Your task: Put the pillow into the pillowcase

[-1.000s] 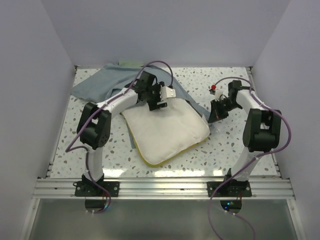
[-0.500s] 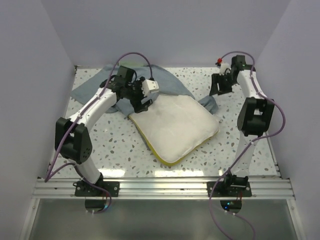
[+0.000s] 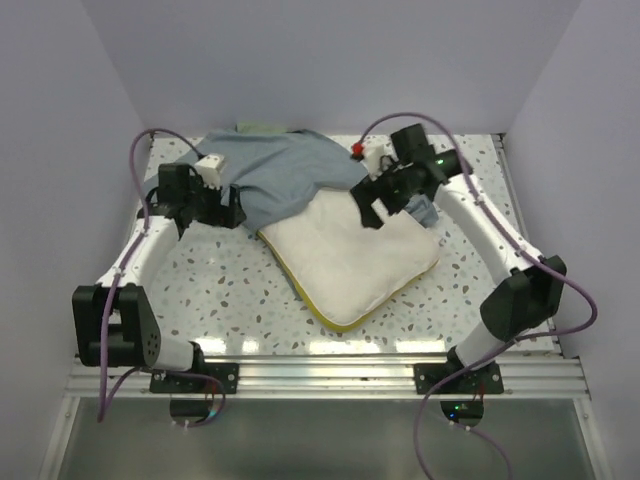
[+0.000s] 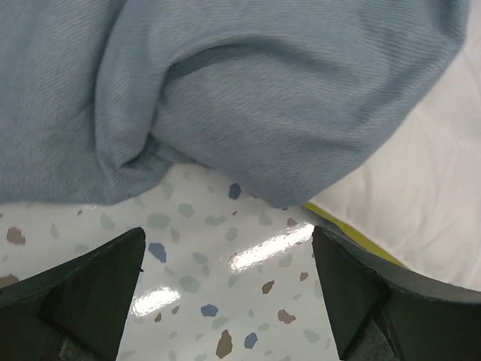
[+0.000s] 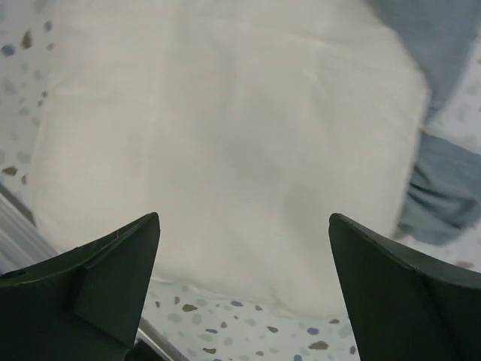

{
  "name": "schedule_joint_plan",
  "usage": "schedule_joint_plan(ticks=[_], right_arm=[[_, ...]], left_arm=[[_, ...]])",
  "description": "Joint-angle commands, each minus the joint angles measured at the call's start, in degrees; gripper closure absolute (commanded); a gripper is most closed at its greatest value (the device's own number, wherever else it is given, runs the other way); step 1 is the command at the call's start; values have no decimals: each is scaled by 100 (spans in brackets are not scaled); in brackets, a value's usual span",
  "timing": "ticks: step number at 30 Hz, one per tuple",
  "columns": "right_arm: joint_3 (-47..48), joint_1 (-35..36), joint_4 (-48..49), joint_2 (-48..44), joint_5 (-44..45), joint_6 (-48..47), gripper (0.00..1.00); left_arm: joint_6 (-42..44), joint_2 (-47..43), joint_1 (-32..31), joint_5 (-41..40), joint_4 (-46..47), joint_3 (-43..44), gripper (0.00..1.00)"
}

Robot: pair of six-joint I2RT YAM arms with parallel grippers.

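Observation:
I should next move my right gripper back across the pillow and down, to close beside the pillow's uncovered yellow edge toward the left gripper.
The cream-white pillow (image 3: 350,258) with a yellow edge lies in the middle of the table. The grey-blue pillowcase (image 3: 275,170) is bunched behind it and overlaps its far-left corner. My left gripper (image 3: 232,212) hovers open at the pillowcase's near-left edge; in the left wrist view the left gripper (image 4: 227,235) spans bare table just short of the pillowcase (image 4: 263,98), with the pillow (image 4: 432,199) at the right. My right gripper (image 3: 372,208) stands open above the pillow's far side. From its wrist, the right gripper (image 5: 244,219) frames the pillow (image 5: 225,135) and holds nothing; a pillowcase (image 5: 443,180) fold shows to the right.
Speckled table (image 3: 215,290) with white walls on three sides. A metal rail (image 3: 320,375) runs along the near edge by the arm bases. A pale green bit of cloth (image 3: 262,127) peeks out at the back wall.
My left arm has swung left, off the pillow to the pillowcase's left edge. My right arm has moved from the far right over the pillow and opened its jaws. The pillow has shifted slightly right.

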Motion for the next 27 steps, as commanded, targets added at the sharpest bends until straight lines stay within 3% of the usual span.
schedule_joint_plan(ticks=[1, 6, 12, 21, 22, 23, 24, 26, 27], right_arm=[[-615, 1251, 341, 4, 530, 265, 2], [-292, 2534, 624, 549, 1429, 861, 1], [236, 3519, 685, 1339, 1878, 1338, 1], [61, 3724, 640, 2773, 1702, 1619, 2], [-17, 3680, 867, 2808, 1746, 1611, 8], [-97, 3645, 948, 2843, 1711, 1611, 20], [-89, 3505, 1001, 2870, 1650, 1645, 58], [78, 3259, 1045, 2809, 1264, 1716, 100], [139, 3171, 1045, 2643, 1115, 1734, 100]], left_arm=[[-1374, -138, 735, 793, 399, -233, 4], [-2024, -559, 1340, 1058, 372, -601, 0], [-2754, -929, 1439, 962, 267, -1401, 0], [-3572, -1596, 1404, 1093, 827, -2710, 0], [-3686, -1641, 1369, 1102, 907, -3016, 0], [-3861, -1685, 1307, 1137, 1012, -3185, 0], [-3949, -1746, 1063, 1068, 1274, -3447, 0], [-4222, -1782, 450, 769, 1853, -3660, 0], [-4336, -1739, 219, 646, 2040, -3765, 0]])
